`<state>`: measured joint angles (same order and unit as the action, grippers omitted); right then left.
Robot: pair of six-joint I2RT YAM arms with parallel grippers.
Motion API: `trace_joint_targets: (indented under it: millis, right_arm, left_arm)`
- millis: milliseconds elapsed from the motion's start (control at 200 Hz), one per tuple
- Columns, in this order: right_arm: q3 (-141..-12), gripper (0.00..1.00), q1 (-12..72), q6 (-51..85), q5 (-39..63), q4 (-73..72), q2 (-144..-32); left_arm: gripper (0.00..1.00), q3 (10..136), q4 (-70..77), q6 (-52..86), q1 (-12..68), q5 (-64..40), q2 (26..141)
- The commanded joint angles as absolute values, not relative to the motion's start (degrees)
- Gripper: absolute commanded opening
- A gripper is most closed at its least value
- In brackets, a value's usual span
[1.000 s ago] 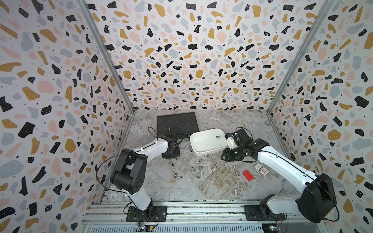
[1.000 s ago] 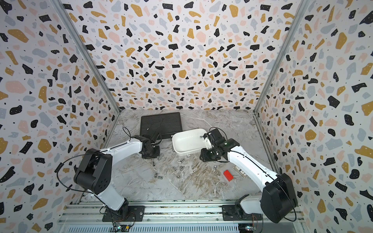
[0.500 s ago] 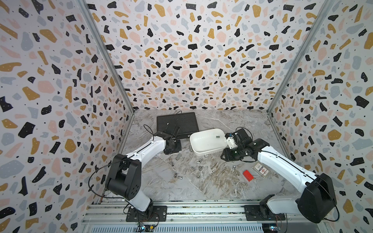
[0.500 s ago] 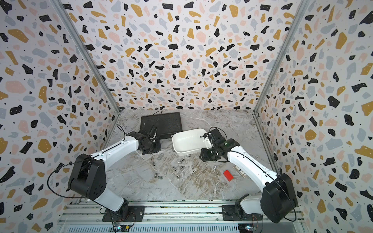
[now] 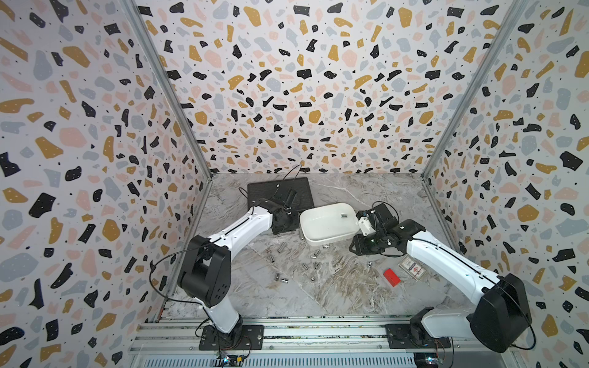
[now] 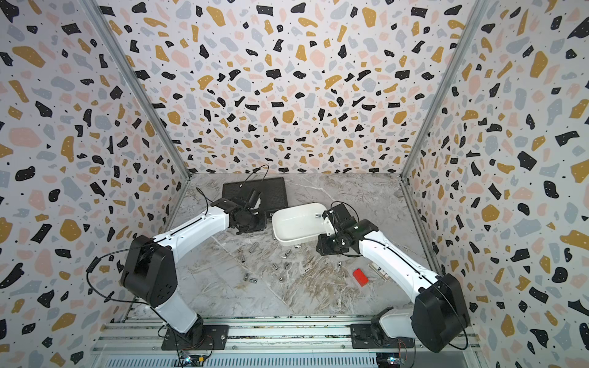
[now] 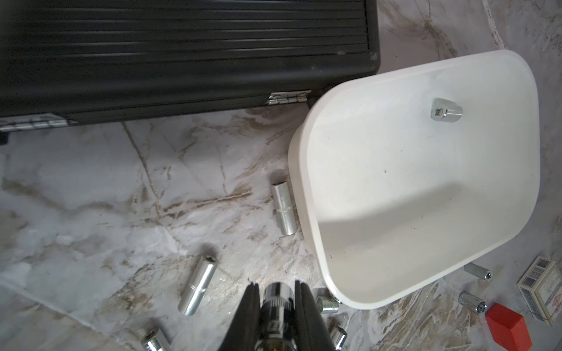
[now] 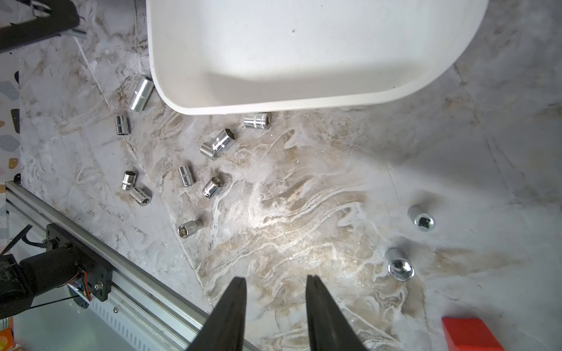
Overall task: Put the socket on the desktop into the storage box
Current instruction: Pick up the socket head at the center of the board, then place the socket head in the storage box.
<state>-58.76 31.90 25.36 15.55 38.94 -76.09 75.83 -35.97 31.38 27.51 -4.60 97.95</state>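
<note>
Next, my left gripper moves over the box's nearest rim and lowers the chrome socket above the box's bare bottom to release it, as the socket still hangs outside.
My left gripper is shut on a chrome socket, hanging above the desktop just off the left end of the white storage box. In both top views it sits between the black case and the box. One socket lies inside the box, near its far right corner. Several more sockets are scattered on the marble in front of the box. By the box's right end my right gripper stands open over bare marble with nothing in it.
A black ribbed case lies behind the left gripper, touching the box's far left corner. A red block and a small printed carton lie at the right front. Two long sockets lie beside the box's left wall. The aluminium rail borders the front.
My left arm has swung back and to the right with the socket, from the open desktop to the gap between case and box. The right arm has not moved.
</note>
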Motion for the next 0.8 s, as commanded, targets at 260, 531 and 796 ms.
trace_joint_targets:
  millis: [260,531,796]
  right_arm:
    - [-58.1,0.38,32.17,25.66,14.44,39.45,-73.74]
    - [-58.44,0.38,32.17,25.49,14.0,39.84,-73.66]
    - [-58.79,0.38,32.08,25.25,13.54,40.34,-73.58]
  left_arm:
    - [0.01,84.46,-36.76,32.13,31.5,-6.43,104.41]
    - [0.01,89.18,-37.61,31.64,33.99,-6.42,110.25]
    - [0.02,91.55,-38.41,30.99,35.11,-6.5,114.0]
